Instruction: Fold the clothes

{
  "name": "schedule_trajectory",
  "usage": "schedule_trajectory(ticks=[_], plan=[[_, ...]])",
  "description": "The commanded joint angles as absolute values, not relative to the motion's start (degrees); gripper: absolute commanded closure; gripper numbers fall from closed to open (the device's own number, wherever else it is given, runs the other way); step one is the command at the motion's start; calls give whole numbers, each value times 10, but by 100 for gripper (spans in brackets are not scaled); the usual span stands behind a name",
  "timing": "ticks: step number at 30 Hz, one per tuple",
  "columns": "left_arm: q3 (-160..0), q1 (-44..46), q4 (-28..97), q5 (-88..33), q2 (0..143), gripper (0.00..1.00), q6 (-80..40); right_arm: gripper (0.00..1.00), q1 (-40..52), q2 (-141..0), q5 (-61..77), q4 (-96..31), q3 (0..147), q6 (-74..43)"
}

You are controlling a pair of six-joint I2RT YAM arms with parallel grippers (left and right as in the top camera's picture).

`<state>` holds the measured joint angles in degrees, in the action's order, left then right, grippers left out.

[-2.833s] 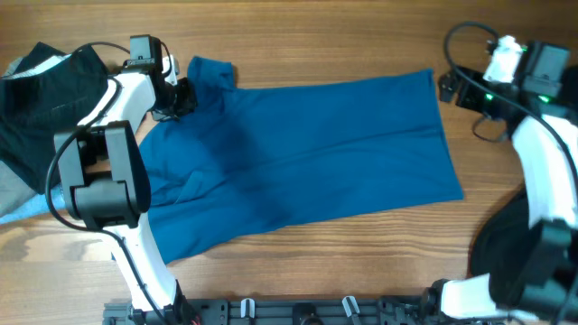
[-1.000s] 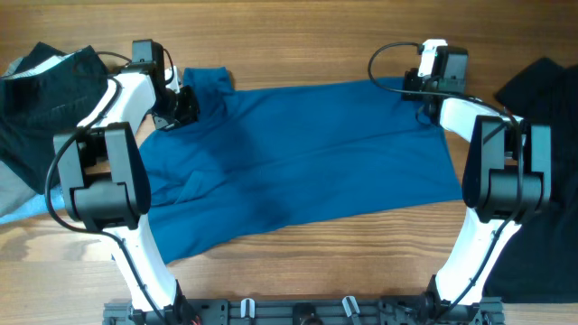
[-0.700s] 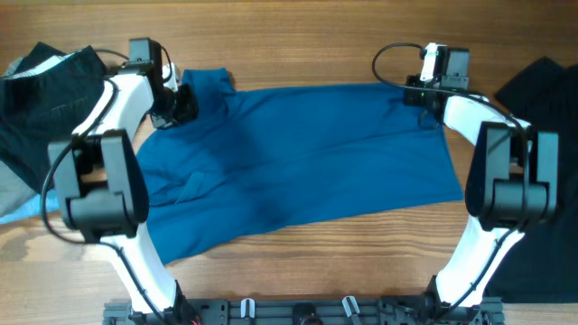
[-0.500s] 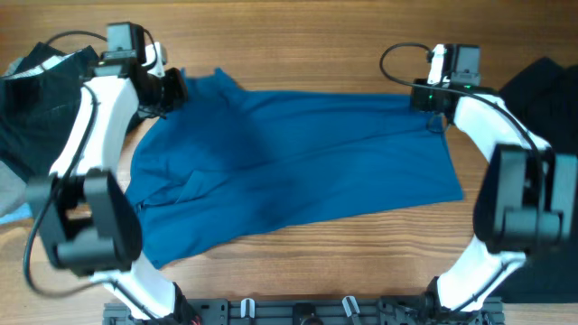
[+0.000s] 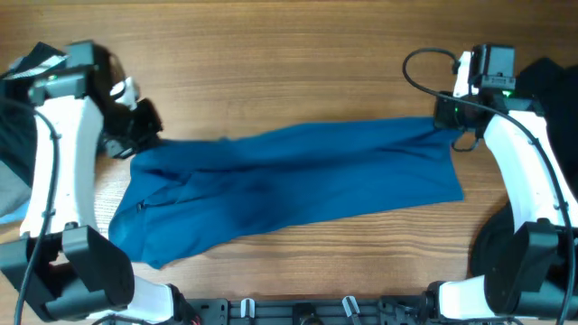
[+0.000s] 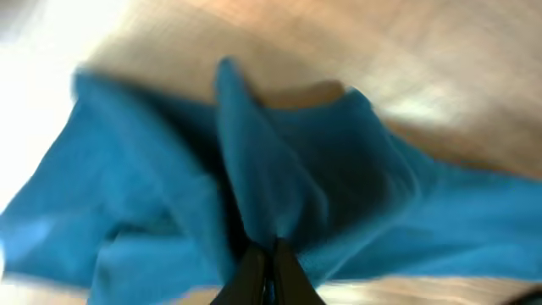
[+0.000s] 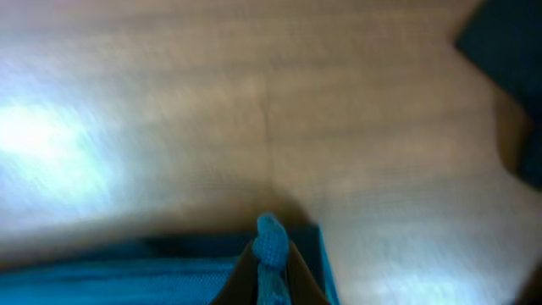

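Note:
The shirt's far edge is still hanging lifted from my fingers. My right gripper needs to move back and down onto the shirt's flat end point(image 5: 442, 164) next and let go of the shirt's corner.
A large royal-blue shirt point(image 5: 289, 176) lies across the table, its far edge lifted and pulled toward the near side. My left gripper point(image 5: 137, 137) is shut on the shirt's left far corner; in the left wrist view the fabric point(image 6: 254, 169) bunches up from between the fingers point(image 6: 252, 280). My right gripper point(image 5: 444, 116) is shut on the right far corner, and a nub of blue cloth point(image 7: 271, 241) sticks out between its jaws. Black garments lie at the left edge point(image 5: 27, 99) and the right edge point(image 5: 551, 77).
Bare wooden table point(image 5: 289, 63) stretches behind the shirt. A grey and pale-blue cloth point(image 5: 9, 203) lies at the left edge under the black garment. The arm bases and a rail point(image 5: 298, 311) run along the near edge.
Both grippers have pulled the shirt's far edge toward the near side, doubling it over. The left arm swung out left, the right arm slightly inward. The right gripper closed on the corner.

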<state>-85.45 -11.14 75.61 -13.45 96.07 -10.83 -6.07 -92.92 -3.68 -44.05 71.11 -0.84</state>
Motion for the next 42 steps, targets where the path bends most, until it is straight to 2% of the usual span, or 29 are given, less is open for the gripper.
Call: schedule_trajectory(ticks=[1, 5, 14, 17, 20, 22, 24, 25, 27, 31, 34, 38, 42], plan=[[-854, -157, 792, -120, 947, 96, -107, 96, -66, -917, -67, -485, 709, -15], [-851, -183, 815, -118, 947, 96, -107, 96, -66, -917, -92, -512, 709, -15], [-767, -168, 817, -123, 947, 96, -107, 95, -66, -918, -95, -566, 709, -16], [-724, -168, 818, -119, 947, 96, -107, 90, -66, -918, -97, -590, 708, -16], [-707, -168, 820, -119, 947, 96, -107, 79, -66, -920, -117, -610, 708, -17], [-701, -168, 820, -112, 947, 83, -107, 68, -67, -924, -137, -622, 708, -17], [-701, -168, 819, -108, 947, 78, -108, 67, -69, -925, -142, -628, 708, -17], [-701, -168, 819, -106, 947, 77, -108, 66, -70, -925, -142, -629, 708, -20], [-701, -168, 817, -104, 947, 77, -109, 57, -76, -925, -142, -629, 708, -33], [-701, -168, 815, -104, 947, 77, -109, 49, -84, -925, -137, -621, 708, -49], [-701, -168, 810, -104, 947, 77, -109, 43, -83, -925, -72, -601, 708, -43], [-701, -168, 793, -134, 947, 75, -110, 41, -83, -930, 58, -565, 707, -8], [-701, -162, 765, -179, 947, 73, -109, 42, -83, -949, 88, -549, 707, -2]])
